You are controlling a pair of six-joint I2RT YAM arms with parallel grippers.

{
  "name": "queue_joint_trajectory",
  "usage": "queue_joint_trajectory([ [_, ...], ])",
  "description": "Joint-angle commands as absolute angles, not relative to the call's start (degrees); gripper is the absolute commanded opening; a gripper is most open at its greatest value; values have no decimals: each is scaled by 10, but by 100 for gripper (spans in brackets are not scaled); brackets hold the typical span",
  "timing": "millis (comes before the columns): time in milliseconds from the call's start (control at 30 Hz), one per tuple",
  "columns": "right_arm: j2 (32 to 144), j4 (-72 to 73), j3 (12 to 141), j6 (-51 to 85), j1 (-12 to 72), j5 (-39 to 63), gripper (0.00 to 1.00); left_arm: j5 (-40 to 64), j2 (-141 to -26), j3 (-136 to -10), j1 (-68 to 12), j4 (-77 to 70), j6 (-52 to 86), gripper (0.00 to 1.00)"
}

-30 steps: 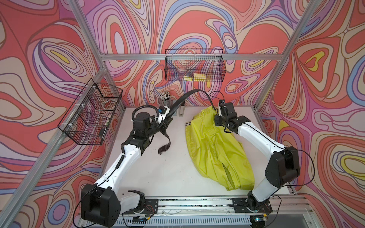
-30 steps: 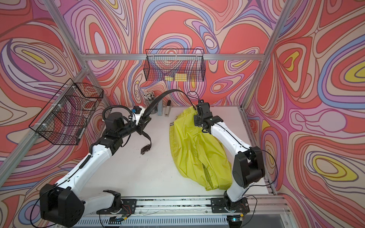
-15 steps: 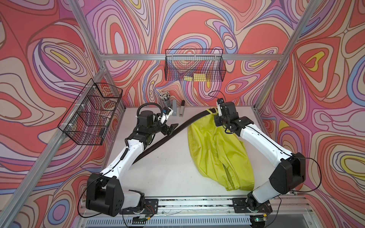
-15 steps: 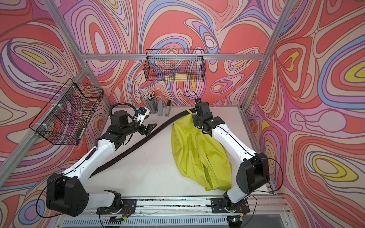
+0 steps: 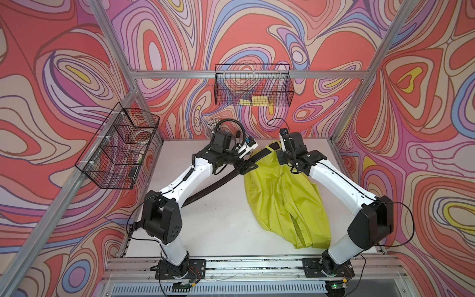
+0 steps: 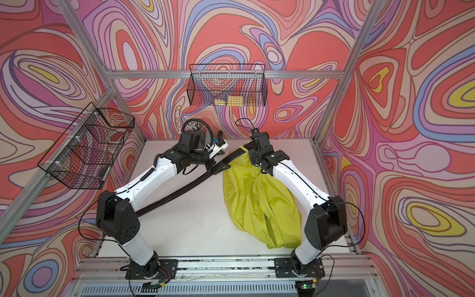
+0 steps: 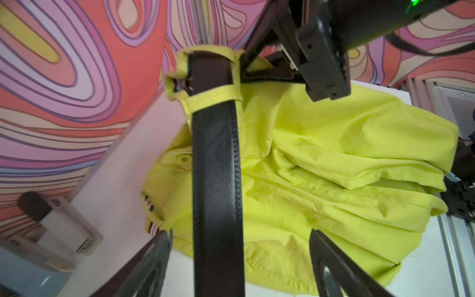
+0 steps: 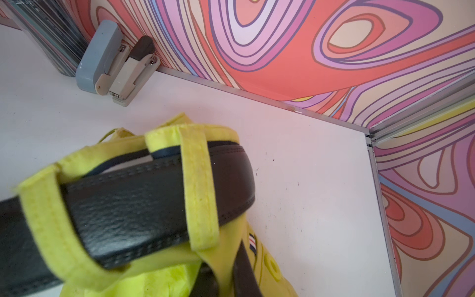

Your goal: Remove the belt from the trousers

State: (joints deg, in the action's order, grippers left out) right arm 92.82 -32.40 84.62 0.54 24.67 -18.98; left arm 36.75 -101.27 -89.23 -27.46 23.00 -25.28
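Note:
The belt still fills the waistband's loops, so the robot's right gripper needs to pull the waistband down to the bare tabletop below, away from the left gripper, and let go of it.
The yellow-green trousers [image 5: 282,200] [image 6: 257,200] lie crumpled on the right of the white table. The black belt [image 5: 221,181] [image 6: 180,192] runs from the waistband diagonally down-left across the table and under my left arm. Its end is still threaded through two yellow belt loops [image 8: 198,187] [image 7: 213,97]. My left gripper [image 5: 247,167] [image 7: 239,232] is open, and the belt [image 7: 216,167] passes loose between its fingers. My right gripper [image 5: 281,156] [image 8: 223,280] is shut on the trousers' waistband fabric, right beside the belt [image 8: 133,205], and holds it a little off the table.
Two staplers [image 8: 115,64] and a cup of pens [image 5: 213,126] stand against the back wall. One wire basket [image 5: 253,88] hangs on the back wall and another [image 5: 118,149] on the left wall. Bare table [image 5: 218,231] lies in front of the arms.
My left gripper has opened and let go of the belt. The belt dropped from a raised arc onto the table. The left gripper moved right, up to the trousers.

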Motion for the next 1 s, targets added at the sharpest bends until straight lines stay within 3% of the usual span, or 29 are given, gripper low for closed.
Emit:
queue_joint_trajectory([
  [0,921,-309,874,8,238,-211,0,324,-1057,-938,-284,294,-271,86],
  [67,911,-304,871,10,233,-209,0,287,-1081,-970,-287,309,-267,81],
  [100,906,-302,870,12,230,-206,0,275,-1094,-992,-290,323,-269,71],
  [133,900,-301,869,14,225,-203,0,272,-1105,-1012,-293,342,-273,57],
  [200,887,-295,863,21,216,-193,0,251,-1122,-1067,-301,383,-273,20],
  [233,881,-291,858,24,210,-187,0,234,-1125,-1089,-306,397,-274,6],
  [267,875,-286,851,28,204,-180,0,213,-1126,-1110,-313,413,-278,0],
  [533,868,-261,796,70,152,-112,0,113,-1067,-1223,-352,406,-298,0],
  [733,880,-249,772,88,138,-90,0,119,-1070,-1326,-380,408,-290,0],
  [967,913,-265,766,97,111,-68,0,131,-1054,-1327,-380,389,-254,0],
])
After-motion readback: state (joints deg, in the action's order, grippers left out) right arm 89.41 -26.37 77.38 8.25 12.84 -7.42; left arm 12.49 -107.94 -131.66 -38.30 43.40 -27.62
